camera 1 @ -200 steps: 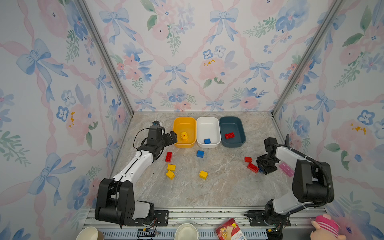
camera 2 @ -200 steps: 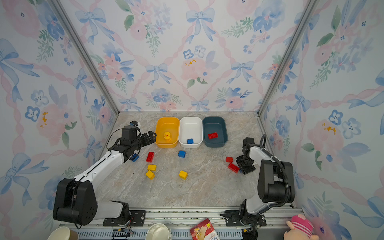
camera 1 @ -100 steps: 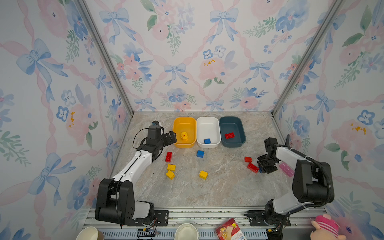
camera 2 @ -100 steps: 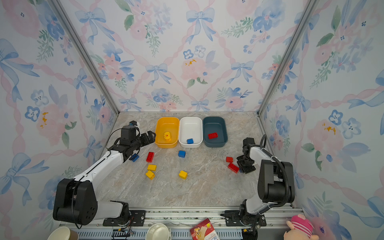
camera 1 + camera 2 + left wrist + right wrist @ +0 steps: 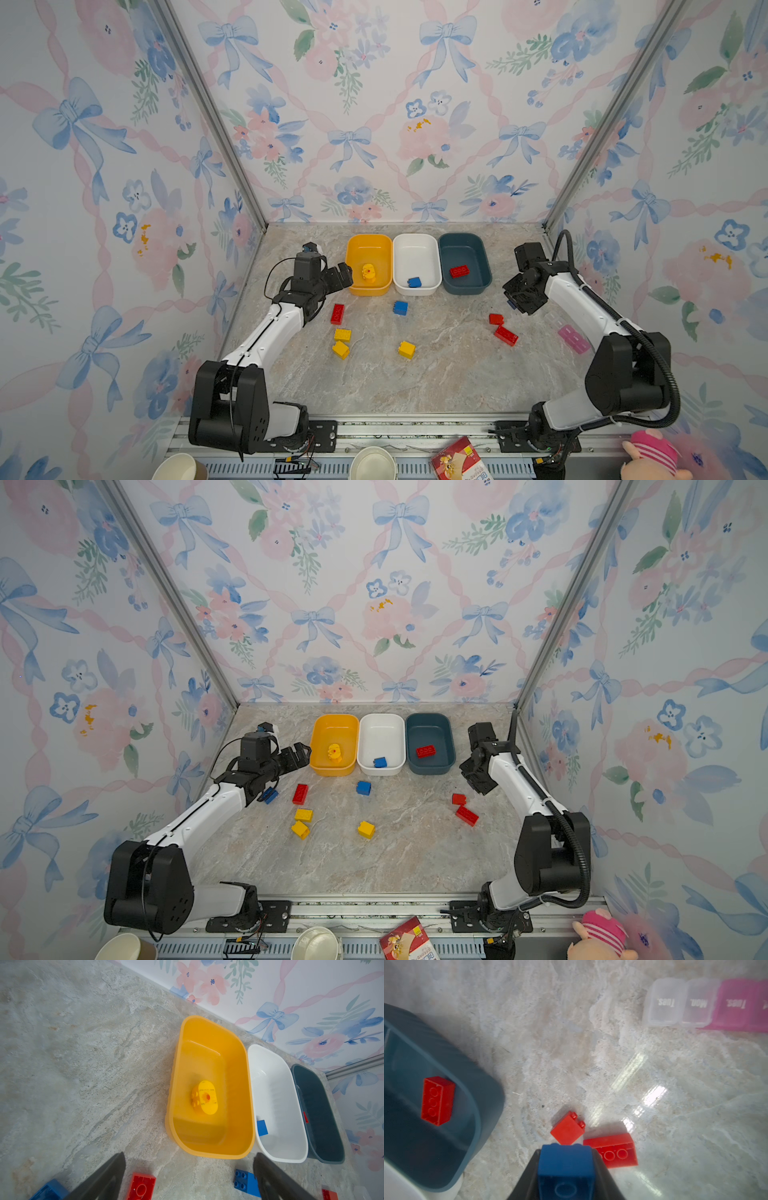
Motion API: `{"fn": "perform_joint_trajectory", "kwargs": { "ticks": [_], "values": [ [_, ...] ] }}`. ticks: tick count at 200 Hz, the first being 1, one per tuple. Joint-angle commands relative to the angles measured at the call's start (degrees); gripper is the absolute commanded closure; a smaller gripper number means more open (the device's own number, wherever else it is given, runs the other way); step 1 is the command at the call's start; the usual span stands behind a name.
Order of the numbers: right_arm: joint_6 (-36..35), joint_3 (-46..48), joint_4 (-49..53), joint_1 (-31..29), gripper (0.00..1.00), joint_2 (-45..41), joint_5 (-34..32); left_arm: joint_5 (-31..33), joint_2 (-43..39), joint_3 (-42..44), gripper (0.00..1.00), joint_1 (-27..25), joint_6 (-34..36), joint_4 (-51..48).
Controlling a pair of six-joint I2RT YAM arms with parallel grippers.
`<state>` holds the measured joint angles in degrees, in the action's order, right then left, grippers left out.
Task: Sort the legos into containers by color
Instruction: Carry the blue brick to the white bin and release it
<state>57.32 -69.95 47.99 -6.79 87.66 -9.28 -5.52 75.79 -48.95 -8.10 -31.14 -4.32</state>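
The robot's right gripper will next carry its blue brick across and let it go inside the white tub holding a blue brick (image 5: 421, 269), since that tub stands beyond the dark teal tub from the gripper.
Three tubs stand in a row at the back: yellow (image 5: 369, 243), white (image 5: 415, 242) and dark teal (image 5: 465, 241). They hold a yellow piece (image 5: 368, 272), a blue brick (image 5: 414, 282) and a red brick (image 5: 459, 271). My right gripper (image 5: 565, 1159) is shut on a blue brick (image 5: 564, 1165), above two red bricks (image 5: 496, 319) (image 5: 505, 335). My left gripper (image 5: 189, 1159) hangs open and empty by the yellow tub's front left corner. Loose on the table lie a red brick (image 5: 337, 313), a blue one (image 5: 400, 308), three yellow ones (image 5: 342, 335) (image 5: 340, 349) (image 5: 407, 349), and another blue (image 5: 270, 796) under the left arm.
A pink and clear pill organiser (image 5: 571, 336) lies by the right wall next to the right arm. Paper cups (image 5: 178, 467) (image 5: 372, 463), a small box (image 5: 457, 461) and a plush toy (image 5: 648, 455) sit beyond the front rail. Walls close in three sides.
My right gripper has shut on the blue brick and lifted it off the table, moving back towards the teal tub. The left arm has stayed put.
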Motion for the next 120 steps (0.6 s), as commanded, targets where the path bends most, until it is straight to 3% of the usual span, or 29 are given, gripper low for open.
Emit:
{"fn": "perform_joint_trajectory", "kwargs": {
  "ticks": [1,120],
  "values": [
    [-2.1,-3.88,3.43,-2.67,0.77,1.22,-1.75,-0.8,-2.5,1.45,0.02,0.61,0.66,0.23],
    [-6.98,-22.7,1.58,-17.65,0.77,13.54,1.26,-1.8,-6.0,3.77,0.02,2.34,0.96,0.27]
  ]
}}
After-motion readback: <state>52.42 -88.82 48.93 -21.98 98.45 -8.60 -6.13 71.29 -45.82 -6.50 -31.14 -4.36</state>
